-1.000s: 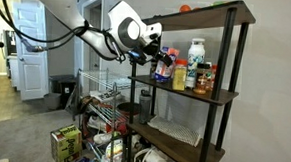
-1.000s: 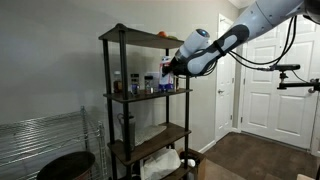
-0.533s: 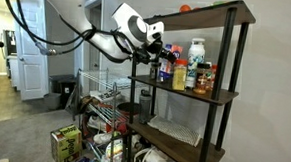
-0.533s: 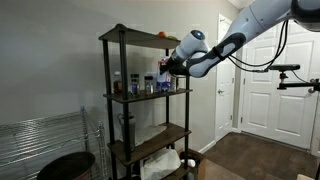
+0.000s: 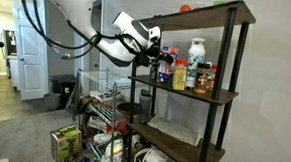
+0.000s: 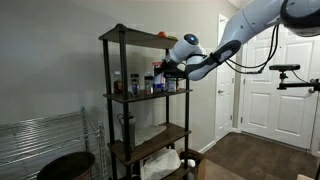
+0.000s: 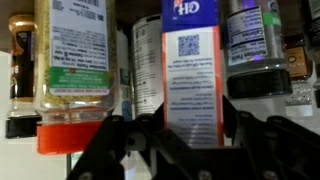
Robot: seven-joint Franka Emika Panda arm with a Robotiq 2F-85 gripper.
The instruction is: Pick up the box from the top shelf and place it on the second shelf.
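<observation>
The box lines up with the gap between the orange-lidded jar and the dark bottle, so the robot's gripper will next lower the box outward onto the second shelf.
The box (image 7: 192, 70) is a blue and white carton with red edges, and its print reads upside down in the wrist view. My gripper (image 7: 192, 118) is shut on it, one finger on each side. In both exterior views the gripper (image 5: 159, 54) (image 6: 166, 71) reaches in at the front edge of the second shelf (image 5: 185, 93) (image 6: 150, 95), holding the box among the jars there. The box itself is plain to see at the gripper in these views. The top shelf (image 5: 204, 12) (image 6: 140, 35) carries a small orange-red object and a green one.
A jar with an orange lid (image 7: 72, 70) and a dark bottle (image 7: 255, 45) flank the box closely. A tall white bottle (image 5: 195, 62) and spice jars (image 5: 207, 79) stand further along. Below are the white-mat shelf (image 5: 173, 131), a wire rack (image 5: 99, 99) and a yellow-green box (image 5: 65, 144).
The arm has swung and pushed the gripper with the box further in over the second shelf, closer to the jars.
</observation>
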